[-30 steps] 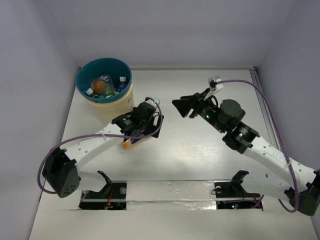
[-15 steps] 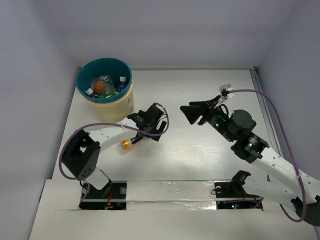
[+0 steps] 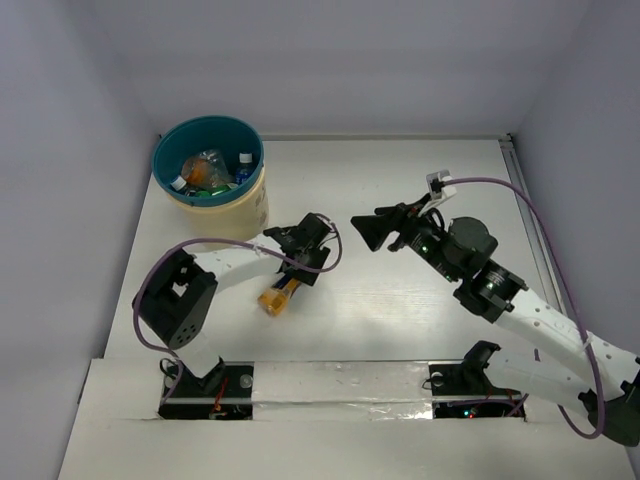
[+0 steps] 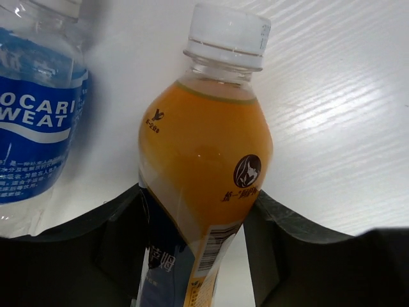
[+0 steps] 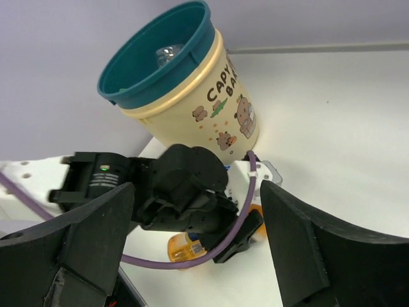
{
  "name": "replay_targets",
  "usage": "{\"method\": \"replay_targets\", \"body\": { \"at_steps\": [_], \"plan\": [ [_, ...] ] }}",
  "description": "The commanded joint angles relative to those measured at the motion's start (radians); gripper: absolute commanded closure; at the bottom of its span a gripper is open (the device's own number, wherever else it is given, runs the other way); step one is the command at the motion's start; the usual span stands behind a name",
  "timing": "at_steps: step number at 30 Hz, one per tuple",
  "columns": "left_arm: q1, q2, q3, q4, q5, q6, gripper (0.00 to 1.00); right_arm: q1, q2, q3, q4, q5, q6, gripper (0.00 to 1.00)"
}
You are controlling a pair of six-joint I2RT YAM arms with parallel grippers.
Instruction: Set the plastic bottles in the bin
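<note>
The bin's rim stands high, so my left gripper should next lift the orange bottle [image 3: 277,297], then swing outward over the bin's teal opening and let go of it.
An orange bottle [image 4: 204,147] with a white cap lies on the table [image 3: 400,320] and sits between my left gripper's [image 4: 198,201] jaws, which press on both its sides. From above, the left gripper [image 3: 296,270] covers one end of that orange bottle [image 3: 277,297]. A blue-labelled bottle [image 4: 35,109] lies just left of it, seen only in the left wrist view. The bin [image 3: 237,208], teal inside, stands at the far left and holds several plastic bottles [image 3: 207,170]. My right gripper [image 3: 369,230] hovers open and empty to the right of the left one.
The right wrist view looks across at the bin [image 5: 192,109], the left arm's wrist [image 5: 185,192] and its purple cable [image 5: 236,230]. White walls close in the table on the left, far and right sides. A raised strip [image 3: 340,385] runs along the far edge.
My left gripper has closed onto the orange bottle, which has slid slightly right and nearer. The left arm's elbow has swung up and in. My right gripper has opened wider and shifted a little left.
</note>
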Motion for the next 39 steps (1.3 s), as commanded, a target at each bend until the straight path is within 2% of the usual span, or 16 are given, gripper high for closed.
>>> {"method": "replay_targets", "body": {
  "at_steps": [1, 5, 8, 10, 12, 15, 17, 18, 21, 22, 26, 31, 34, 39],
  "plan": [
    [0.002, -0.100, 0.000, 0.010, 0.040, -0.010, 0.54, -0.012, 0.024, 0.000, 0.037, 0.025, 0.019, 0.15],
    [0.002, -0.310, 0.008, 0.007, 0.104, -0.045, 0.58, -0.024, 0.065, 0.006, 0.025, 0.025, 0.028, 0.20],
    [0.002, -0.431, 0.041, -0.008, 0.115, -0.082, 0.59, -0.024, 0.107, 0.026, 0.011, 0.011, 0.047, 0.37],
    [0.011, -0.534, 0.083, -0.026, 0.106, -0.110, 0.59, -0.034, 0.127, 0.028, 0.020, 0.031, 0.065, 0.54],
    [0.020, -0.615, 0.115, -0.033, 0.074, -0.125, 0.59, -0.034, 0.168, 0.032, 0.036, 0.031, 0.100, 0.64],
    [0.042, -0.689, 0.187, -0.016, 0.016, -0.150, 0.59, -0.034, 0.283, 0.063, 0.063, -0.004, 0.154, 0.64],
    [0.051, -0.717, 0.241, 0.001, -0.036, -0.156, 0.59, -0.034, 0.360, 0.084, 0.089, -0.042, 0.203, 0.58],
    [0.060, -0.722, 0.277, 0.018, -0.049, -0.158, 0.59, -0.034, 0.442, 0.106, 0.114, -0.068, 0.219, 0.42],
    [0.060, -0.725, 0.333, 0.052, -0.093, -0.159, 0.58, 0.008, 0.559, 0.155, 0.123, -0.067, 0.285, 0.13],
    [0.069, -0.722, 0.371, 0.061, -0.110, -0.154, 0.58, 0.022, 0.631, 0.191, 0.128, -0.061, 0.300, 0.09],
    [0.100, -0.703, 0.442, 0.121, -0.254, -0.127, 0.57, 0.057, 0.787, 0.274, 0.132, -0.035, 0.387, 0.03],
    [0.154, -0.690, 0.443, 0.245, -0.336, -0.090, 0.56, 0.066, 0.897, 0.301, 0.181, 0.033, 0.499, 0.00],
    [0.236, -0.653, 0.466, 0.276, -0.322, -0.081, 0.55, 0.066, 0.961, 0.340, 0.168, 0.045, 0.538, 0.00],
    [0.359, -0.556, 0.520, 0.289, -0.201, -0.095, 0.54, 0.066, 1.055, 0.406, 0.172, 0.044, 0.599, 0.00]
  ]
}}
